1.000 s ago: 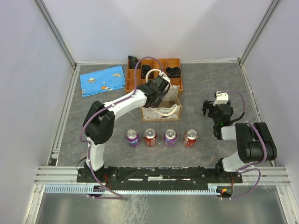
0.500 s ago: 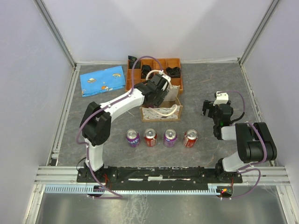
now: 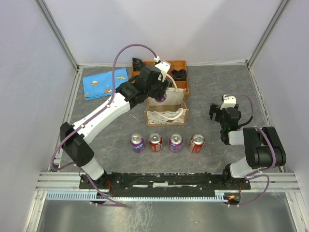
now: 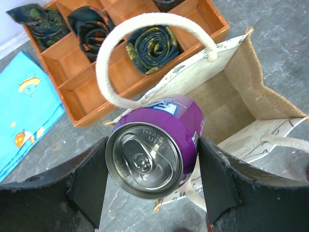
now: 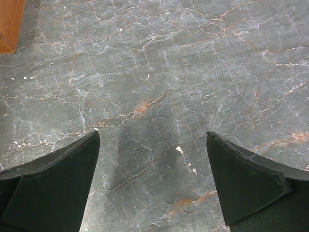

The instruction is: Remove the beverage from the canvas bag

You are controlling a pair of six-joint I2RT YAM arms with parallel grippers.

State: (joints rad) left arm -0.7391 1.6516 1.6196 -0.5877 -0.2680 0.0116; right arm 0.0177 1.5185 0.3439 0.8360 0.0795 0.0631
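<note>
The can in my left gripper needs to go back and down past the bag [image 3: 166,110] next, as bare stone beside the bag is below the gripper and left in the top view.
My left gripper [image 4: 152,169] is shut on a purple beverage can [image 4: 157,142], silver top toward the camera, held above the open cream canvas bag [image 4: 241,82]. One thick off-white loop handle [image 4: 145,24] arches over the can. In the top view the left gripper [image 3: 159,92] holds the can [image 3: 163,96] over the bag [image 3: 166,110]. My right gripper [image 5: 152,183] is open and empty over bare grey stone, and sits at the right [image 3: 219,112].
Several cans stand in a row near the front: purple [image 3: 137,143], red [image 3: 155,142], purple [image 3: 175,142], red [image 3: 196,143]. An orange-brown compartmented tray [image 3: 181,77] with rolled ties is behind the bag. A blue cloth [image 3: 105,83] lies at the back left.
My left arm has risen out of the bag and stretched out, lifting the purple can up above the bag's opening. The right arm has not moved.
</note>
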